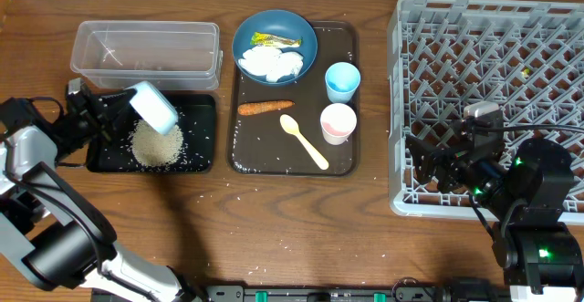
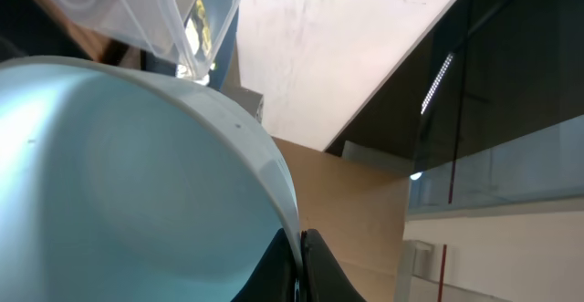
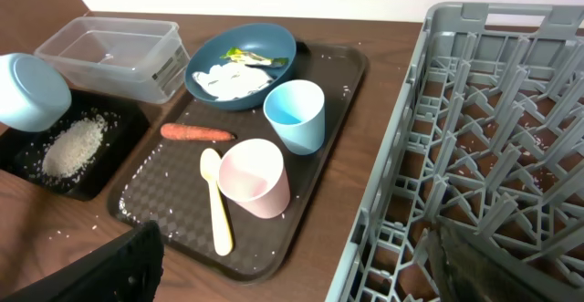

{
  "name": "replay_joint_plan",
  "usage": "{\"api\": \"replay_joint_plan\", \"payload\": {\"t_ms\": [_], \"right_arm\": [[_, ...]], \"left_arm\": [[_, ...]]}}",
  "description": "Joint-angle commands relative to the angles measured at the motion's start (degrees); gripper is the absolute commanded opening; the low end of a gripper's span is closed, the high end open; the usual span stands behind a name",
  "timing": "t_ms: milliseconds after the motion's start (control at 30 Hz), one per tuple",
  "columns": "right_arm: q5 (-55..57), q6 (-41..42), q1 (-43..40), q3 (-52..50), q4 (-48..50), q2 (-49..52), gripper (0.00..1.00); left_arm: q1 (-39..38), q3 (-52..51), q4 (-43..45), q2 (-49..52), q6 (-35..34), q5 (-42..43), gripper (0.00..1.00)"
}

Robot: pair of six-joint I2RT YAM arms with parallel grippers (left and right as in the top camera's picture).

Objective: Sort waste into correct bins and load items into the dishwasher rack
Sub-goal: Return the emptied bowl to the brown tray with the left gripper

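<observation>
The brown tray's near corner (image 1: 261,151) is empty, so the robot's left gripper should next swing toward the spoon, turn the bowl (image 1: 153,107) upright, go down and release it there.
My left gripper (image 2: 301,265) is shut on the rim of the light blue bowl (image 1: 153,107), holding it tipped over the shallow black tray (image 1: 201,119), where a pile of white rice (image 1: 156,144) lies. The bowl's inside (image 2: 119,183) fills the lower left of the left wrist view. The clear tub (image 1: 146,51) stands behind the tray. The dark blue plate (image 1: 274,44) holds white tissues (image 1: 269,62) and a yellow-green wrapper (image 1: 275,39). The orange stick (image 1: 265,108), pale yellow spoon (image 1: 304,140), light blue cup (image 1: 342,81) and pink-white cup (image 1: 338,122) lie on the brown tray. My right gripper (image 3: 292,265) is open by the grey rack's (image 1: 493,92) left front edge.
The dark brown serving tray (image 1: 245,161) sits mid-table between the bins and the rack. Loose rice grains are scattered on the wooden table (image 1: 274,220) in front of the trays. The rack takes up the right side.
</observation>
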Motion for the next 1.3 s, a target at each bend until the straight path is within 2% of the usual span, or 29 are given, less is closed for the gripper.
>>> {"api": "replay_joint_plan", "payload": {"t_ms": [0, 100, 333, 467, 667, 733, 800, 1000, 1100, 1233, 1267], "right_arm": [[-0.7, -0.9, 0.9, 1.2, 0.0, 0.0, 0.91], [-0.7, -0.9, 0.9, 1.2, 0.0, 0.0, 0.91], [-0.7, -0.9, 0.9, 1.2, 0.0, 0.0, 0.91], [-0.6, -0.9, 0.9, 1.2, 0.0, 0.0, 0.91], [-0.6, -0.9, 0.9, 1.2, -0.1, 0.0, 0.91], [-0.6, -0.9, 0.9, 1.2, -0.1, 0.0, 0.91], [-0.6, -0.9, 0.9, 1.2, -0.1, 0.0, 0.91], [-0.6, -0.9, 0.9, 1.2, 0.0, 0.0, 0.91], [-0.6, -0.9, 0.9, 1.2, -0.1, 0.0, 0.91], [-0.6, -0.9, 0.9, 1.2, -0.9, 0.0, 0.91], [-0.6, -0.9, 0.9, 1.2, -1.0, 0.0, 0.90]], "left_arm": [[-2.8, 0.5, -0.8, -0.8, 4.0, 1.6, 0.06], [-7.2, 0.5, -2.8, -1.8, 9.6, 1.0, 0.06], [-24.9, 0.5, -4.2, -7.4, 14.7, -16.1, 0.06], [-35.9, 0.5, -4.7, -10.3, 15.4, -31.4, 0.06], [-52.0, 0.2, -9.2, -10.9, 15.3, -63.8, 0.06], [-56.8, -0.4, -10.3, -10.5, 14.0, -73.9, 0.06], [-60.2, -1.2, -10.2, -10.2, 11.7, -80.4, 0.06], [-66.7, -1.8, -8.3, -8.8, 10.8, -84.8, 0.07], [-68.4, -1.9, -7.6, -8.3, 10.7, -84.8, 0.13], [-69.3, -1.9, -7.6, -8.3, 10.7, -84.8, 0.17], [-69.3, -1.9, -7.6, -8.3, 10.7, -84.8, 0.21]]}}
